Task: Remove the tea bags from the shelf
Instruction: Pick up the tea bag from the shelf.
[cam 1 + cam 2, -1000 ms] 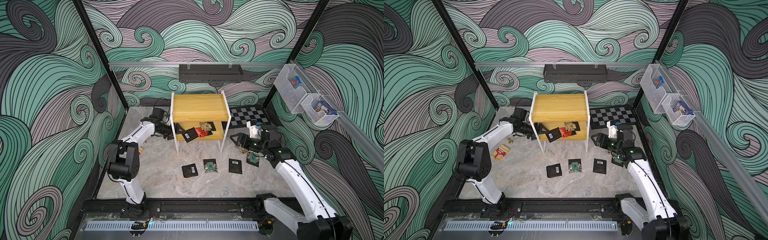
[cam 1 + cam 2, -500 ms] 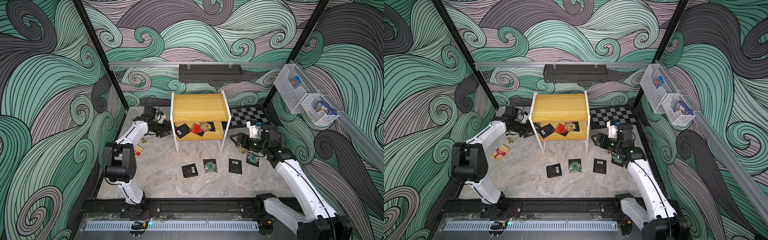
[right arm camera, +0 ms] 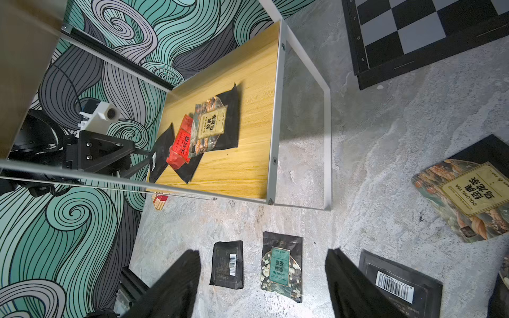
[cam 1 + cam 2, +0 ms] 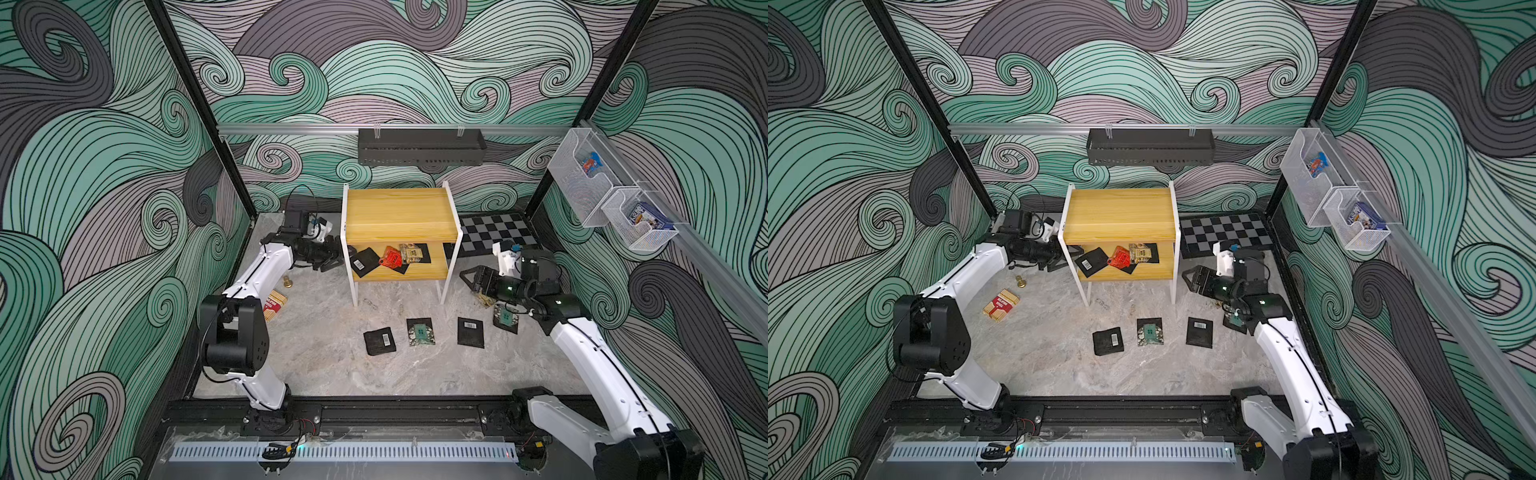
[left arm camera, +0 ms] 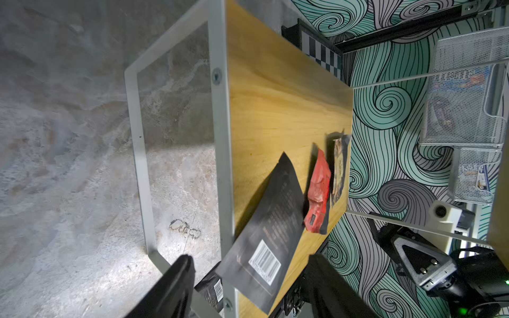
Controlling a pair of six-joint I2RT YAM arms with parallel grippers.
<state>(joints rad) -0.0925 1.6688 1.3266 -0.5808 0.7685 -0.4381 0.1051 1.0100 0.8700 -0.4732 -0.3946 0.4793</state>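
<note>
I will keep my left gripper at the shelf's side and close its fingers on the black tea bag's barcode end (image 4: 357, 264) (image 5: 249, 276), because this end sticks out over the shelf's frame between them.
The shelf (image 4: 399, 216) (image 4: 1119, 214) stands at the back middle. On its lower yellow board (image 5: 275, 110) (image 3: 248, 154) lie tea bags: a black barcode one (image 4: 365, 262) (image 5: 271, 228), a red one (image 4: 390, 255) (image 3: 180, 147) and a tan one (image 4: 411, 252) (image 3: 210, 125) over black ones. My left gripper (image 4: 332, 259) (image 5: 252, 275) is open at the shelf's left side. The black barcode sachet overhangs the frame between its fingers, unclamped. My right gripper (image 4: 469, 278) (image 3: 261, 278) hangs open and empty, right of the shelf. Several tea bags (image 4: 379, 341) (image 4: 421, 331) (image 4: 471, 332) lie on the floor in front.
A red-and-tan striped box (image 4: 274, 305) and a small brass piece (image 4: 287, 282) lie left of the shelf under my left arm. A chessboard (image 4: 494, 232) lies at the back right. A black tray (image 4: 419, 147) hangs on the back wall, wire baskets (image 4: 640, 226) on the right wall.
My left arm has drawn back to the left. The black barcode sachet and the red one have shifted left along the lower board. The right arm has not moved.
</note>
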